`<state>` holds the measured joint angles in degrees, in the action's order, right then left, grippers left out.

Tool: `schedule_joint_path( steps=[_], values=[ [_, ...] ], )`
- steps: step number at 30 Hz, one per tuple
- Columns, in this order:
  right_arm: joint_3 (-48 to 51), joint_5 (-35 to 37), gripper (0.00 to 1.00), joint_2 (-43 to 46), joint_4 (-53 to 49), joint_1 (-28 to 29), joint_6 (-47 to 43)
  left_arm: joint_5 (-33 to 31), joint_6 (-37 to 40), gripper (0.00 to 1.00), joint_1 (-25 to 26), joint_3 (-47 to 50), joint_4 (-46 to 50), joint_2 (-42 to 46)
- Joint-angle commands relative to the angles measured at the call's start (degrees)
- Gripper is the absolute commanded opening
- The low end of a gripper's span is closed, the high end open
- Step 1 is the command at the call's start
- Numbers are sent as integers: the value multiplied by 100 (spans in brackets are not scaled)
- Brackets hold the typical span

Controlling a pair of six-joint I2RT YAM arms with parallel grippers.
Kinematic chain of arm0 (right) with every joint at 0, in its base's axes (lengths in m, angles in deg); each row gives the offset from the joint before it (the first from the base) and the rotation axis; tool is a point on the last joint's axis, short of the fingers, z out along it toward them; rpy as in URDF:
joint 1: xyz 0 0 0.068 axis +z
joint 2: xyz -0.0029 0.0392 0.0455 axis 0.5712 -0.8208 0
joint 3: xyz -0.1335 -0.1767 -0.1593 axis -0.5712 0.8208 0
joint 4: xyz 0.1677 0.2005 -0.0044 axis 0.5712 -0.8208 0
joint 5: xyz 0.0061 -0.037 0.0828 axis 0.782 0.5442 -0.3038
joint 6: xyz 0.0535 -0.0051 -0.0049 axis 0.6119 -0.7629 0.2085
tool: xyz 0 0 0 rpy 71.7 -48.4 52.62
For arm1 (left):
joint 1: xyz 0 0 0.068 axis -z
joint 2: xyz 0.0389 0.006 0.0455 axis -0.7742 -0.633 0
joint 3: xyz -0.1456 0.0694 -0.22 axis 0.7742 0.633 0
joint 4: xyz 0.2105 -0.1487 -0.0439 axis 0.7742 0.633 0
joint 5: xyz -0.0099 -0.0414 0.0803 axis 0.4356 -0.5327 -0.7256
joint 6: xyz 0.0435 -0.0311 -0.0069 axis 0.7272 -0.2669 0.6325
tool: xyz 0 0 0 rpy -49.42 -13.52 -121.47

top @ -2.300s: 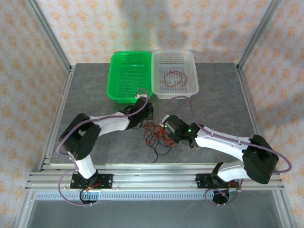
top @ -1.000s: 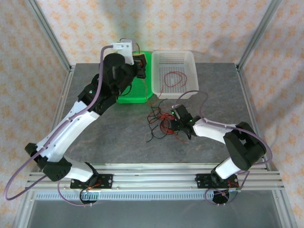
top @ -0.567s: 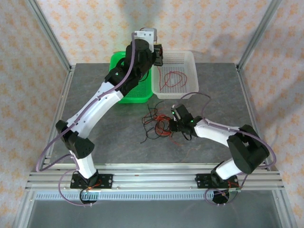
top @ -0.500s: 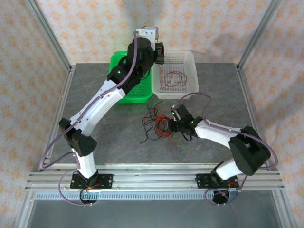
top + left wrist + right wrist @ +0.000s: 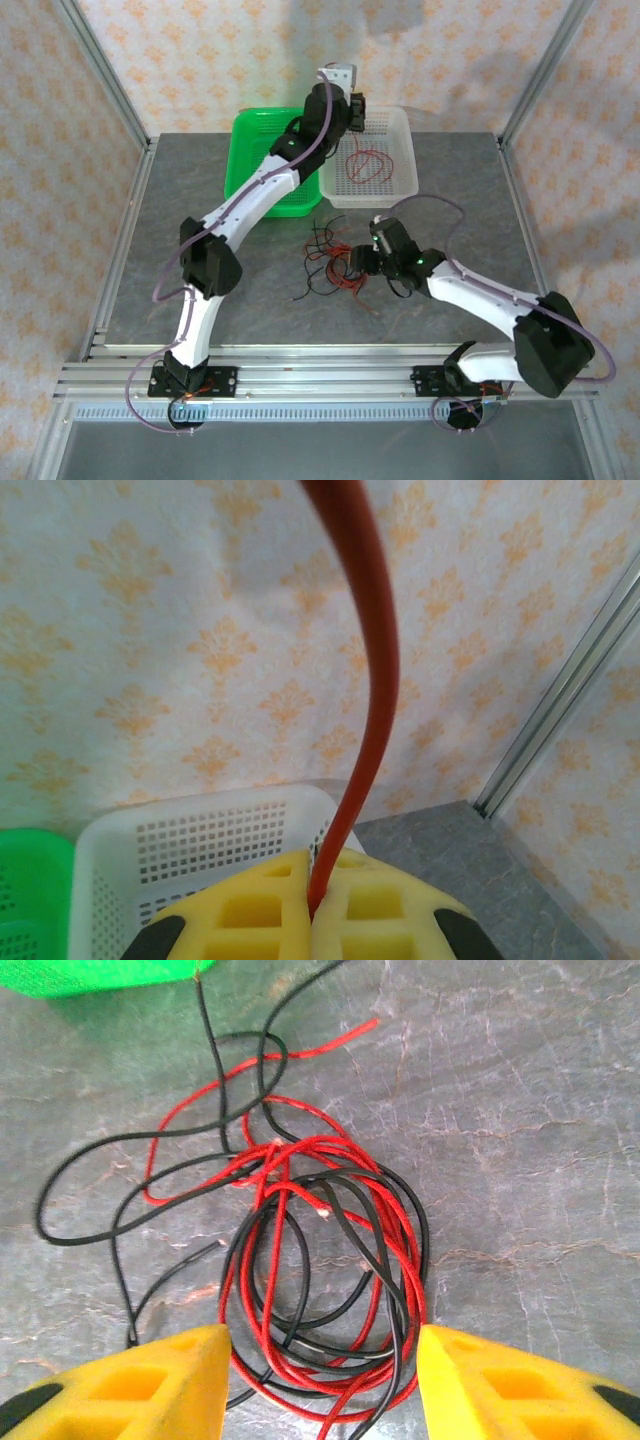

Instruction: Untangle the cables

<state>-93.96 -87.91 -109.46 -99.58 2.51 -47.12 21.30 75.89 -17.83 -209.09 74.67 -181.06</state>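
The left gripper next needs to tilt its fingers downward, lower them toward the white basket's bottom below and release the red cable, since the basket's bottom already holds the cable's red loops.
A tangle of red and black cables (image 5: 328,268) (image 5: 320,1250) lies on the grey table in front of the baskets. My right gripper (image 5: 358,264) (image 5: 320,1380) hovers low over the tangle, open, with the loops lying between its yellow fingers (image 5: 150,1380) but not pinched. My left gripper (image 5: 358,112) (image 5: 315,870) is raised above the white basket (image 5: 398,185) (image 5: 200,835), its yellow pads shut on a red cable (image 5: 372,690). That cable hangs down into the white basket, where red cable loops (image 5: 366,160) lie.
A green basket (image 5: 262,165) (image 5: 90,972) stands left of the white one at the back of the table. Metal frame posts (image 5: 530,80) rise at the back corners. Open table surface lies left and right of the tangle.
My left arm swung right from above the green basket to above the white basket, carrying the red cable. My right gripper opened over the tangle and shifted slightly.
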Motion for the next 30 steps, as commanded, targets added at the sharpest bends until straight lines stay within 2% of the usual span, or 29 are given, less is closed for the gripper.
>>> schedule_joint_path(
  steps=[1, 9, 13, 17, 22, 26, 30],
  values=[
    [143, 46, 51, 429, -343, 27, 196, 42, 194, 0, 1, -307, -678, -324],
    [216, 297, 53, 1345, -749, 27, 492, 159, 43, 0, -2, -817, -487, -1556],
    [236, 763, 60, 1680, -867, -3, 706, 242, -33, 1, 5, -1139, 81, -2046],
    [218, 939, 62, 1851, -856, -77, 724, 155, 40, 12, 38, -1159, 763, -2236],
    [64, 1066, 69, 1890, -964, -183, 756, -109, 336, 40, 67, -1239, 1518, -2325],
    [-25, 1108, 70, 1899, -1048, -202, 738, -338, 637, 59, 141, -1454, 1945, -2274],
    [-80, 1073, 70, 1882, -1059, -210, 755, -770, 1042, 71, 275, -1647, 2274, -2104]
  ],
)
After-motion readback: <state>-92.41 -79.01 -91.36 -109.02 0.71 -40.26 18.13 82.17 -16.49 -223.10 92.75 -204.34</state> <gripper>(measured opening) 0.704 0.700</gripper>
